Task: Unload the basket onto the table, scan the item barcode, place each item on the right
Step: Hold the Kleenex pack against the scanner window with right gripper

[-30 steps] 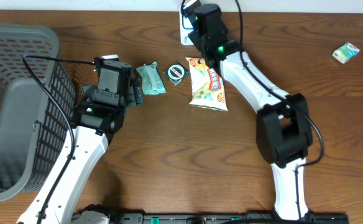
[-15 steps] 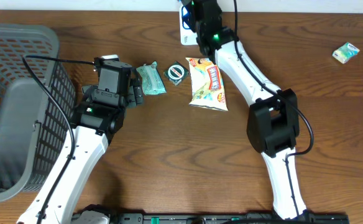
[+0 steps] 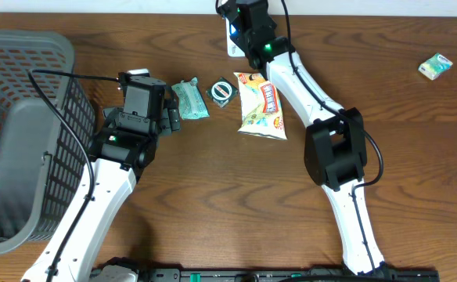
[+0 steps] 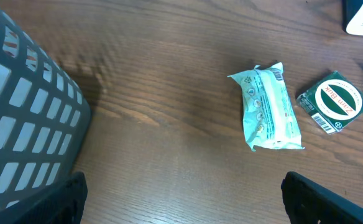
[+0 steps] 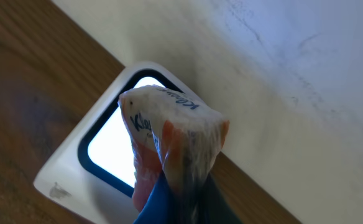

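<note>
My right gripper carries the packet off the scanner (image 3: pixel 234 45) rightward in the overhead view next, then releases it near the green pack, where the table is empty.
My right gripper (image 3: pixel 235 19) hovers at the table's back edge over the white scanner (image 3: pixel 234 45). In the right wrist view it (image 5: pixel 181 210) is shut on a crinkled white, orange and blue packet (image 5: pixel 169 134). The packet hangs just in front of the scanner's bright, dark-rimmed window (image 5: pixel 110 149). From overhead the packet is mostly hidden under the wrist. My left gripper (image 3: pixel 172 119) rests open on the left side of the table, nothing between its fingers (image 4: pixel 69 200). A teal packet (image 4: pixel 268 107) lies a little ahead of it.
A teal packet (image 3: pixel 189 99), a square green box (image 3: pixel 223 92) and a yellow snack bag (image 3: pixel 261 104) lie in a row mid-table. A grey basket (image 3: pixel 25 133) fills the left side. A small green pack (image 3: pixel 435 66) sits far right.
The right arm has swung left and back, carrying the packet closer over the scanner. The left arm has stayed still.
</note>
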You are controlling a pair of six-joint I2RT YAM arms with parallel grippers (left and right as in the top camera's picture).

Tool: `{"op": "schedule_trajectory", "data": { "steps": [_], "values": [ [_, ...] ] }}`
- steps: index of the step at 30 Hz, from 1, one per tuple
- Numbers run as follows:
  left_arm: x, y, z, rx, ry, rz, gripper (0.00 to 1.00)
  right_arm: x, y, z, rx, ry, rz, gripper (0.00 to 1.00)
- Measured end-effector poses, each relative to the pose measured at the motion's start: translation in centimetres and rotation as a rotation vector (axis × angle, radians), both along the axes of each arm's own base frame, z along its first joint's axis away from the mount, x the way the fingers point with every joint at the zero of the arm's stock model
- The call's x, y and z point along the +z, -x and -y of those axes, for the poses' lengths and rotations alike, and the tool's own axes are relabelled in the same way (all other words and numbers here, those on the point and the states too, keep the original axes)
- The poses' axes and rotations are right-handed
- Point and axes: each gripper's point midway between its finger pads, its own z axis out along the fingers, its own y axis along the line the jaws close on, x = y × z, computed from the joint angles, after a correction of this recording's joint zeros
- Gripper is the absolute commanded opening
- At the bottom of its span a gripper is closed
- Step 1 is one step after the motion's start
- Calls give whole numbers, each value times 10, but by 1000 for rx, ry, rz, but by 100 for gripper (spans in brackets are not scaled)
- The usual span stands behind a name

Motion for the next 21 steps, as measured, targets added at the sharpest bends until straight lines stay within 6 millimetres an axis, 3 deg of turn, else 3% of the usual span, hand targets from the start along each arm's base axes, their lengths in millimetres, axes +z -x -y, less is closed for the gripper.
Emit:
{"op": "schedule_trajectory", "data": {
  "steps": [11,21],
  "values": [
    [0,0,0,0,0,0,98,4,-1,8,-18,8,-7,1],
    [0,0,0,0,0,0,98,7,5,26,-44,-112,-100,1]
  ]
}}
